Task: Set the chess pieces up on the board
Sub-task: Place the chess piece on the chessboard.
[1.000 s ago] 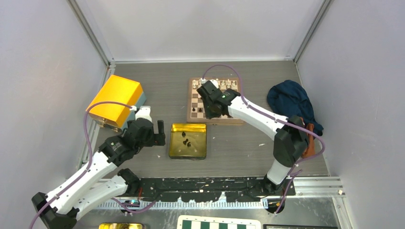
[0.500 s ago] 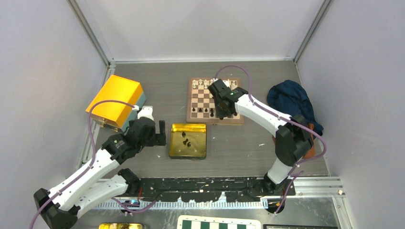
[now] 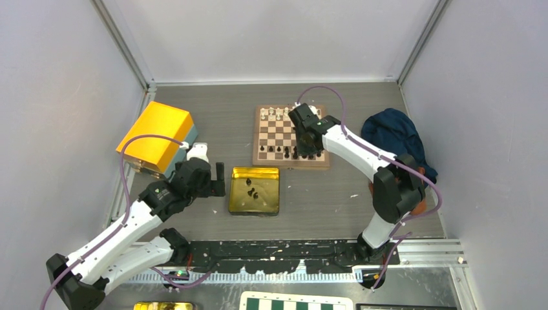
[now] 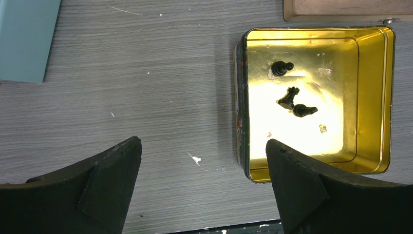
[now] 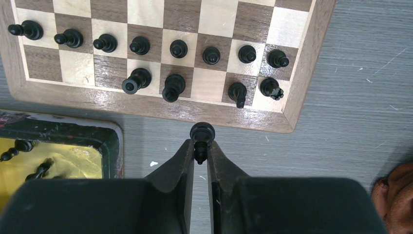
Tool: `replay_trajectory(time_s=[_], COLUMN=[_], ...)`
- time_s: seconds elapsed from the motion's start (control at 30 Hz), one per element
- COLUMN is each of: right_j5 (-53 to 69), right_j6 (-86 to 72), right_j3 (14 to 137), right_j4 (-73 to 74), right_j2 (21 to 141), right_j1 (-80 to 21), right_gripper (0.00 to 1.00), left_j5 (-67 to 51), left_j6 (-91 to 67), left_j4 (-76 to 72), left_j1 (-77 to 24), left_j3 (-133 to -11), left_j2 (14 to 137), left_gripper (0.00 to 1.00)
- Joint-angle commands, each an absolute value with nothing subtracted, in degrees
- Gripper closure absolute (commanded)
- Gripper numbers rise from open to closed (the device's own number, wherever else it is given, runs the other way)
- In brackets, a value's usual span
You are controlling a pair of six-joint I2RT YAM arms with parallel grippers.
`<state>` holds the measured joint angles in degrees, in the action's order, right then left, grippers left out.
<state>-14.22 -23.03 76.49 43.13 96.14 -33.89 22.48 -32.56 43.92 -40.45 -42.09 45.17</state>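
Observation:
The empty cream square (image 5: 208, 87) in the black back row is lower than my right gripper and a little further outward. The gripper should go outward and down next and let go of the black chess piece (image 5: 201, 132) there.
The wooden board (image 3: 290, 137) lies at the back middle of the table, with cream pieces along its far edge and black pieces along its near edge. In the right wrist view its rim (image 5: 146, 105) shows, with a full row of black pawns and several black back-row pieces. My right gripper (image 5: 199, 146) is shut on a black chess piece (image 5: 201, 132), held above the board's near rim (image 3: 304, 145). Three black pieces (image 4: 290, 97) lie in the gold tin (image 4: 375, 97). My left gripper (image 4: 202, 161) is open and empty, left of the tin (image 3: 254, 190).
A yellow box (image 3: 157, 135) on a teal base stands at the left. A dark blue cloth (image 3: 394, 139) lies at the right, with an orange-brown thing (image 5: 394, 195) near it. A green-and-white checkered board (image 3: 296, 302) peeks in at the bottom edge.
My right gripper has moved right along the board's near side, from its left part toward its right part, holding the black piece. The left arm has barely moved.

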Motion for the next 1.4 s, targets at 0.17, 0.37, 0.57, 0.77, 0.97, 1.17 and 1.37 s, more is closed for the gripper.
replay_trajectory(time_s=[0.17, 0.37, 0.57, 0.77, 0.97, 1.17, 1.37], right_j5=[-12.85, -12.4, -11.87, -11.37, -10.8, -10.55, -10.29], right_j6=[-21.59, -21.17, -20.92, -20.74, -20.59, -20.57, -20.4], right_j3=[75.57, 75.67, 75.88, 76.0, 76.39, 77.07, 77.66], right_j4=[39.01, 37.93, 37.29, 36.59, 35.9, 35.65, 35.49], right_j2=[98.13, 99.75, 101.35, 102.49, 103.44, 104.37, 105.08], right_j1=[-32.35, -31.58, -30.98, -30.45, -30.0, -29.68, -29.37], right_gripper=[0.95, 0.96, 0.96, 0.96, 0.96, 0.96, 0.96], left_j5=[23.12, 23.18, 23.37, 23.38, 23.29, 23.29, 23.38], left_j6=[-32.46, -32.51, -32.86, -33.13, -33.23, -33.13, -33.15], left_j4=[41.76, 41.91, 42.19, 42.19, 42.08, 41.94, 41.91], left_j1=[-40.52, -40.52, -40.52, -40.52, -40.52, -40.52, -40.52], left_j3=[-44.52, -44.48, -44.22, -43.95, -43.87, -43.86, -43.79], left_j2=[44.95, 44.82, 44.39, 44.13, 44.3, 44.47, 44.63], left_gripper=[0.0, 0.0, 0.0, 0.0, 0.0, 0.0, 0.0])
